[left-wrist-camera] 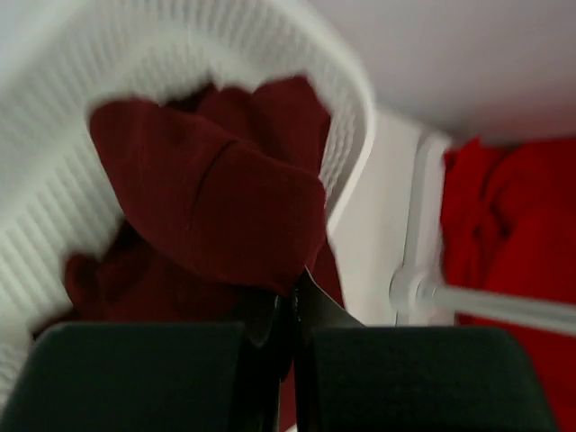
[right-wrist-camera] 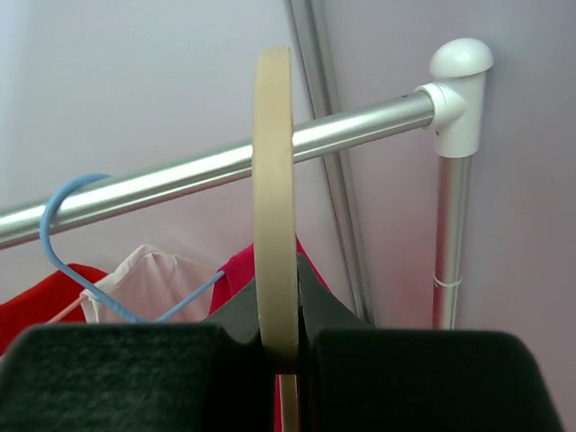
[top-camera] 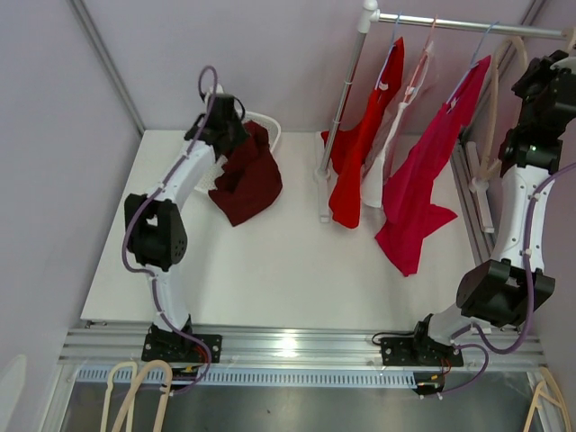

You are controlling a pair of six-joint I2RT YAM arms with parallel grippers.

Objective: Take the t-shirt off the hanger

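The beige hanger (top-camera: 493,108) is bare and its top reaches above the clothes rod, so my right gripper will move outward toward the rod next and open.
My left gripper (top-camera: 225,121) is shut on a dark red t-shirt (top-camera: 247,180), which hangs from it over the back left of the table. In the left wrist view the jaws (left-wrist-camera: 295,301) pinch the dark red t-shirt (left-wrist-camera: 216,198) in front of a white mesh basket (left-wrist-camera: 54,180). My right gripper (top-camera: 533,70) is raised beside the clothes rod (top-camera: 468,25) and is shut on a bare beige hanger (top-camera: 493,108). In the right wrist view the jaws (right-wrist-camera: 286,297) clamp the beige hanger (right-wrist-camera: 274,180) edge-on just below the rod (right-wrist-camera: 180,184).
A red shirt (top-camera: 360,153), a pale pink-white shirt (top-camera: 396,135) and a crimson shirt (top-camera: 418,189) hang on the rod; a blue hanger hook (right-wrist-camera: 54,234) holds one. The rack's post (top-camera: 346,90) stands mid-table. Spare hangers lie at the bottom left (top-camera: 135,396) and right (top-camera: 551,400).
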